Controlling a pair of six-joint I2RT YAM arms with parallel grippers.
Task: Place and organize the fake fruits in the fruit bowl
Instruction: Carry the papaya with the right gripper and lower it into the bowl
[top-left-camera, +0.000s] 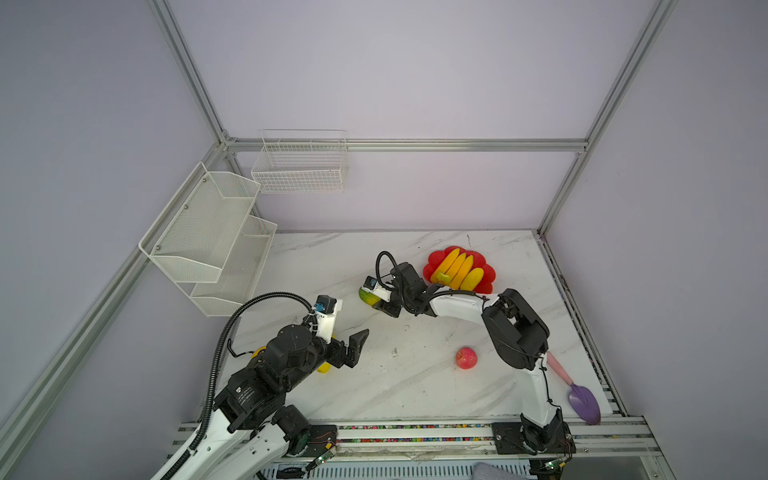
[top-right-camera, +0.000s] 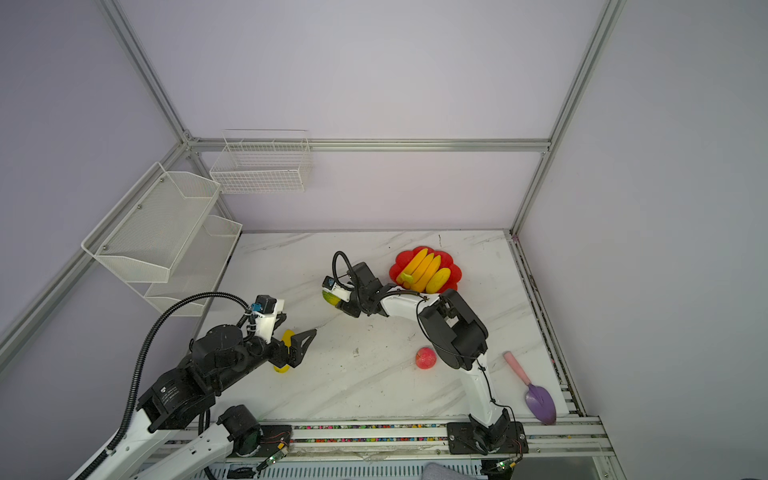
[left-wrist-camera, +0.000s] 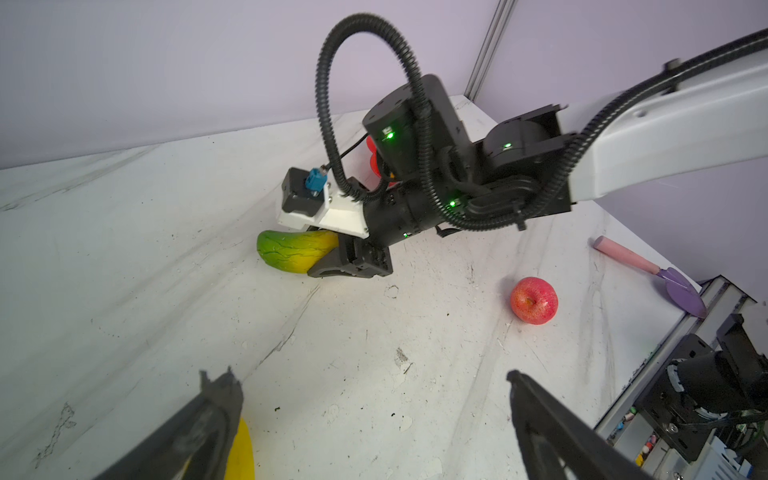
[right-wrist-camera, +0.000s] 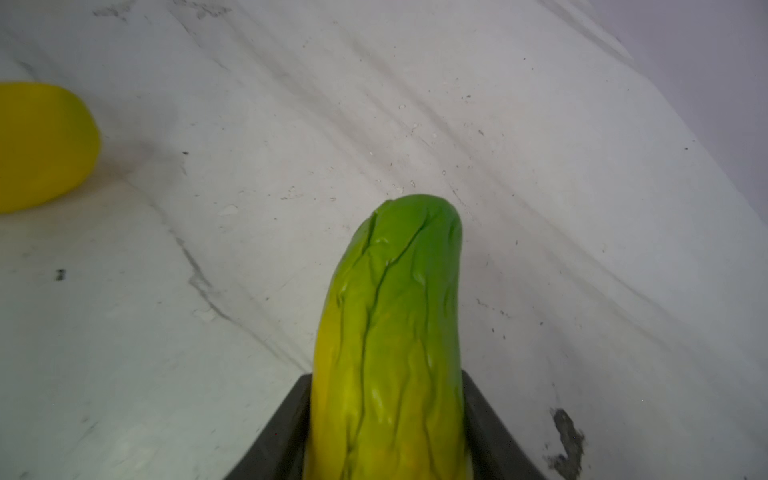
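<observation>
The right gripper should lift across to the bowl's edge (top-left-camera: 488, 276) beside the yellow oblong fruit, opposite the bananas, and let go of the green-yellow fruit (top-left-camera: 366, 296), because bare red shows there.
The red fruit bowl (top-left-camera: 432, 259) (top-right-camera: 398, 262) stands at the back right and holds the banana bunch (top-left-camera: 455, 266) and a yellow oblong fruit (top-left-camera: 473, 279). Left of the bowl, my right gripper (right-wrist-camera: 386, 378) (top-right-camera: 338, 305) is shut on a green-yellow fruit (right-wrist-camera: 390, 316) (top-left-camera: 366, 296) (left-wrist-camera: 291, 251) low over the table. A red-pink apple (top-left-camera: 466, 358) (left-wrist-camera: 534, 300) lies alone at the front right. My left gripper (left-wrist-camera: 370, 378) (top-right-camera: 296, 328) hangs open and empty over a second yellow fruit (top-right-camera: 284, 353) (left-wrist-camera: 243, 453) (right-wrist-camera: 41, 145), which it partly hides.
A purple scoop with a pink handle (top-left-camera: 582, 399) (left-wrist-camera: 673, 282) lies at the table's front right corner. White mesh shelves (top-left-camera: 208, 232) and a wire basket (top-left-camera: 299, 166) hang on the left and back walls. Both arm bases sit on the front rail.
</observation>
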